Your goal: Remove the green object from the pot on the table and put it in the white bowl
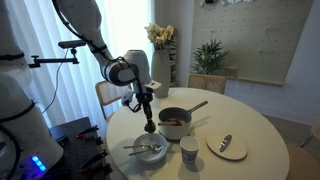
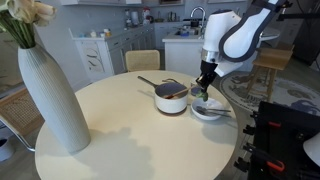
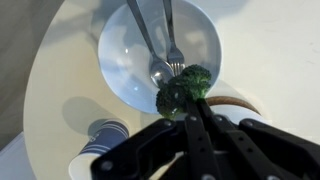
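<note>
The gripper brings the green object down into the white bowl [image 1: 149, 149] next, slightly toward the spoon's head, because the object still hangs above the bowl near its rim.
My gripper [image 3: 190, 100] is shut on the green object [image 3: 183, 88], a dark-green broccoli-like lump. It hangs just over the near rim of the white bowl [image 3: 118, 62], which holds a fork and a spoon. In the exterior views the gripper [image 1: 149, 124] [image 2: 203, 88] is between the pot and the bowl, above the table. The pot, white outside and grey inside [image 1: 175, 121] [image 2: 171, 97], has a long dark handle and an orange-red utensil inside. The bowl also shows in both exterior views [image 1: 150, 151] [image 2: 209, 109]. The lump can be seen there too, held just above the bowl.
A small white cup [image 1: 189, 151] [image 3: 104, 138] stands beside the bowl. A flat, round light-wood board [image 1: 227, 146] with a utensil lies further along. A tall white vase [image 2: 50, 92] stands on the round table [image 2: 130, 135]. Chairs and a dark cart surround the table.
</note>
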Controlling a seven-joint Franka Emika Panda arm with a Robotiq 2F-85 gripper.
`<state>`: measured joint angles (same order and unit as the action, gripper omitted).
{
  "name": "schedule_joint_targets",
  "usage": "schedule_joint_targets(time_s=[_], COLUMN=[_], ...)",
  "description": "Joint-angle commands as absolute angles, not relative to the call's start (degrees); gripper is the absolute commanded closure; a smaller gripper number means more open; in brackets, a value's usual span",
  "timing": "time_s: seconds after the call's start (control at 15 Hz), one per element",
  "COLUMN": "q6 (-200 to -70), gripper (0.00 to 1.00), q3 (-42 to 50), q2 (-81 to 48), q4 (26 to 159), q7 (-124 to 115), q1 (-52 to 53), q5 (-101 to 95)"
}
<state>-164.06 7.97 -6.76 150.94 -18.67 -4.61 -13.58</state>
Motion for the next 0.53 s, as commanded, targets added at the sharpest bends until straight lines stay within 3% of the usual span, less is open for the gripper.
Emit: schedule_joint_targets(time_s=[0.0,0.47], q6=[-168.3,-172.4], gripper=[0.99,0.99], q3=[12.0,18.5], q2=[-9.3,-13.9], q4=[151.3,151.5], q7=[-23.0,-21.7], q1=[-2.6,1.4], q5=[-18.5,-17.0])
